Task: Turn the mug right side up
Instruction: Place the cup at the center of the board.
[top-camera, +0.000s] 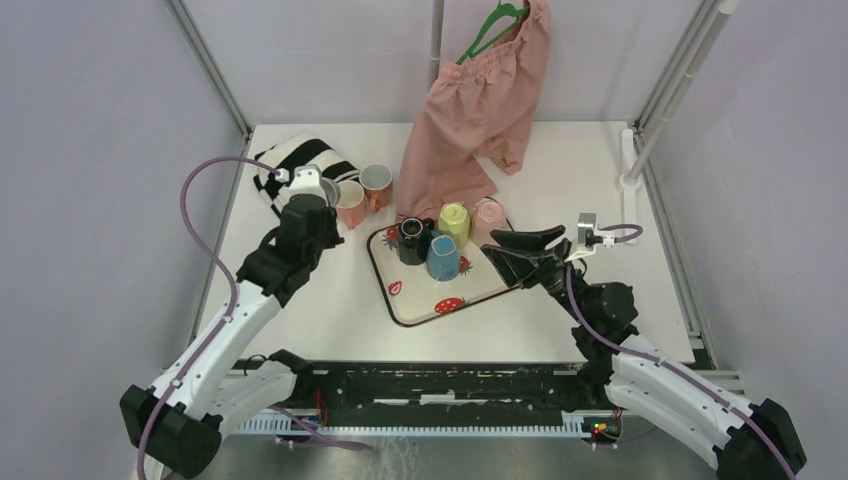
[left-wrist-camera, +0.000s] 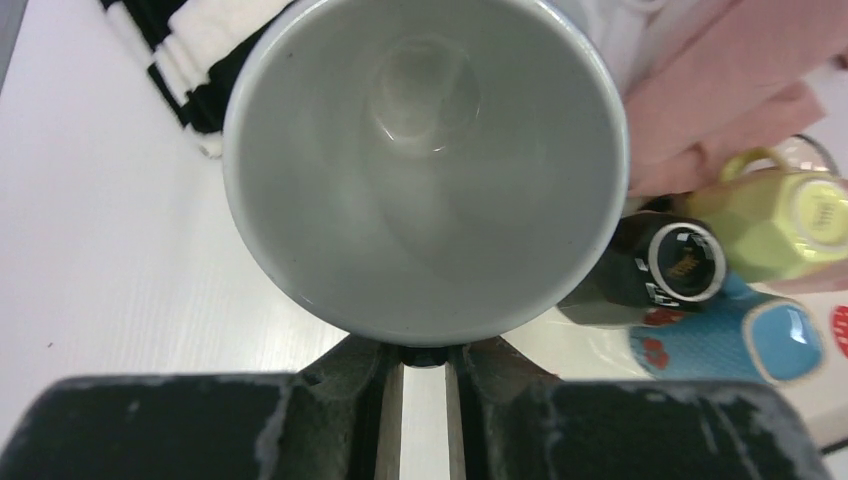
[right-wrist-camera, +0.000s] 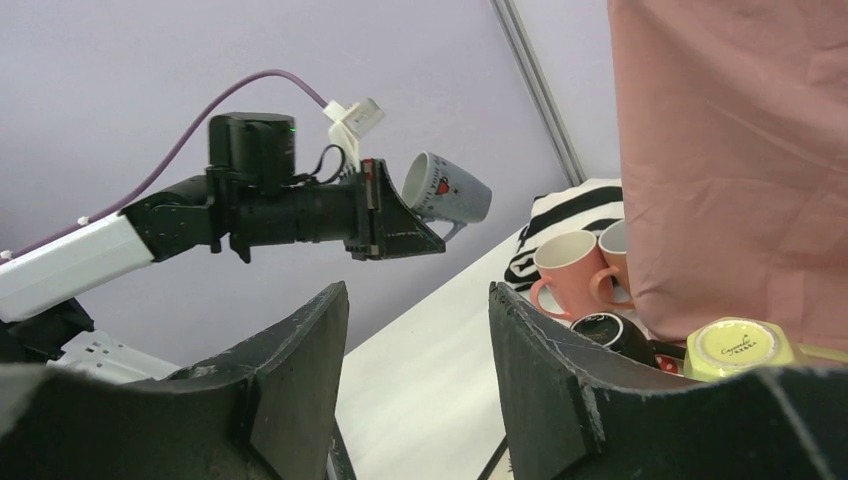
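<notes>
The grey mug hangs tilted. It goes down to the tabletop beside the pinkish mugs next, as my left gripper lowers, tips its fingers downward and releases the handle there.
My left gripper (top-camera: 312, 200) is shut on the handle of a grey mug (left-wrist-camera: 425, 160) and holds it in the air above the table's left side. The mug's open mouth faces the left wrist camera; the fingertips are hidden beneath its rim. In the right wrist view the grey mug (right-wrist-camera: 446, 188) hangs tilted, with a small red heart on its side. My right gripper (top-camera: 506, 246) is open and empty beside the tray's right edge; the right wrist view (right-wrist-camera: 418, 300) shows its jaws wide apart.
A strawberry-print tray (top-camera: 420, 300) holds upside-down black (top-camera: 411, 240), yellow-green (top-camera: 454, 221), pink (top-camera: 488, 213) and blue (top-camera: 442, 257) mugs. Two upright pinkish mugs (top-camera: 352, 202) stand left of it. A striped cloth (top-camera: 290, 158) lies at the back left; pink shorts (top-camera: 478, 100) hang behind.
</notes>
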